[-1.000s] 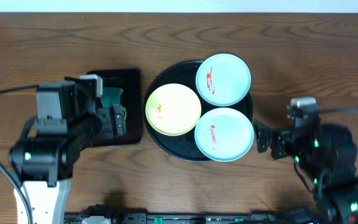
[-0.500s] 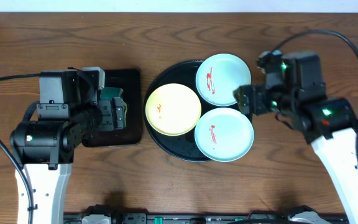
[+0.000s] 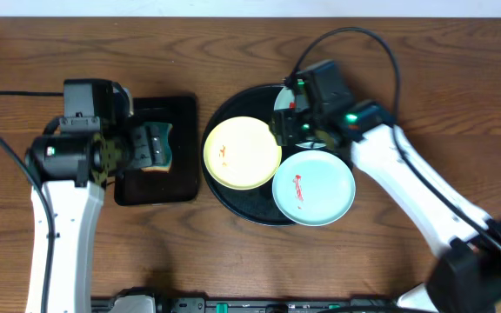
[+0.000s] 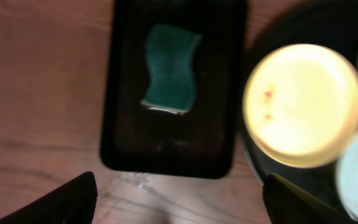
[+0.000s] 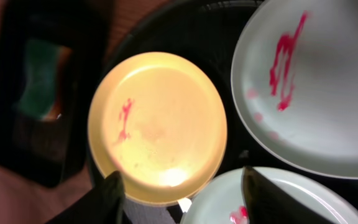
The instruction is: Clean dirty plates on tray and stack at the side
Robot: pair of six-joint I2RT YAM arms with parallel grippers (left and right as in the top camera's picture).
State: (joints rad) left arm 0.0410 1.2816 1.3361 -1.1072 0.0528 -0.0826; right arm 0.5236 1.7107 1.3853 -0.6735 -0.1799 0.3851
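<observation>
My left gripper is going to move outward and down first, past the small tray's near rim, to get astride the long sides of the sponge (image 3: pixel 159 146) (image 4: pixel 171 69).
The round black tray (image 3: pixel 233 205) holds three dirty plates. A pale yellow plate (image 3: pixel 242 152) (image 5: pixel 160 124) with a small red smear lies at its left. One pale blue-green plate (image 3: pixel 313 187) (image 5: pixel 207 201) lies at the front right, and the other (image 5: pixel 316 87), streaked red, is mostly under my right arm in the overhead view. My right gripper (image 3: pixel 287 126) (image 5: pixel 179 202) hovers open above the tray, its fingers astride the gap between the yellow and front plates. Above a small rectangular tray, my left gripper (image 4: pixel 179 205) is wide open.
A green sponge (image 4: pixel 171 73) (image 3: pixel 158 139) lies in the small rectangular black tray (image 4: pixel 123 124) left of the round tray. Bare wooden table surrounds both trays. The right arm stretches diagonally from the front right corner.
My right arm has swung from the table's right side to above the round tray, and its jaws have narrowed. The left arm has shifted slightly towards the back.
</observation>
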